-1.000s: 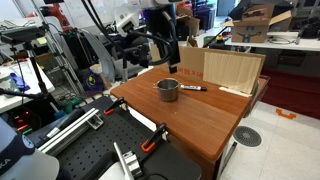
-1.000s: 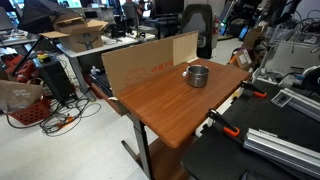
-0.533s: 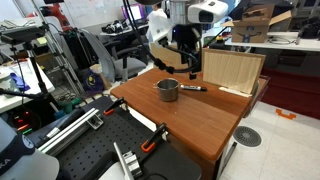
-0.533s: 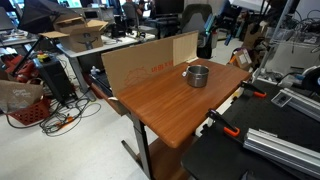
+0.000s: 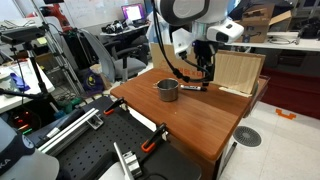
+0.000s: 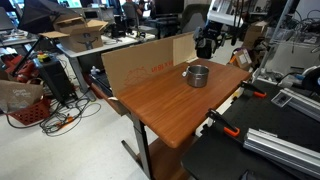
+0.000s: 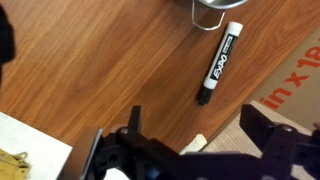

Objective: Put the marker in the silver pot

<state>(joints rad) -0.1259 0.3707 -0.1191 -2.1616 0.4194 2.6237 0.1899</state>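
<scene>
My gripper lowers next, turning slightly, until its open fingers straddle the marker's black end [image 5: 204, 88], since that end lies below my gripper, just past the fingers.
The marker [image 7: 220, 62], a black and white Expo pen with a black cap, lies flat on the wooden table [image 7: 100, 60] just beside the silver pot [image 7: 215, 8]. In an exterior view the marker [image 5: 192, 88] lies right of the pot [image 5: 168, 90]. The pot also shows in the other exterior view [image 6: 198, 75], where the marker lies just left of it, seen nearly end-on. My gripper [image 7: 200, 135] is open and empty, hovering above the table with the marker just ahead of its fingers. It shows in both exterior views [image 5: 205, 68] [image 6: 208, 42].
A flat cardboard sheet [image 5: 235, 70] stands along the table's far edge, close behind the marker; it shows with red print in the wrist view [image 7: 300, 60]. Clamps [image 5: 152, 140] sit at the table's near edge. Cluttered desks and equipment surround the table.
My arm has swung in over the table and come down from beyond the pot to just above the marker. The pot and marker have not moved.
</scene>
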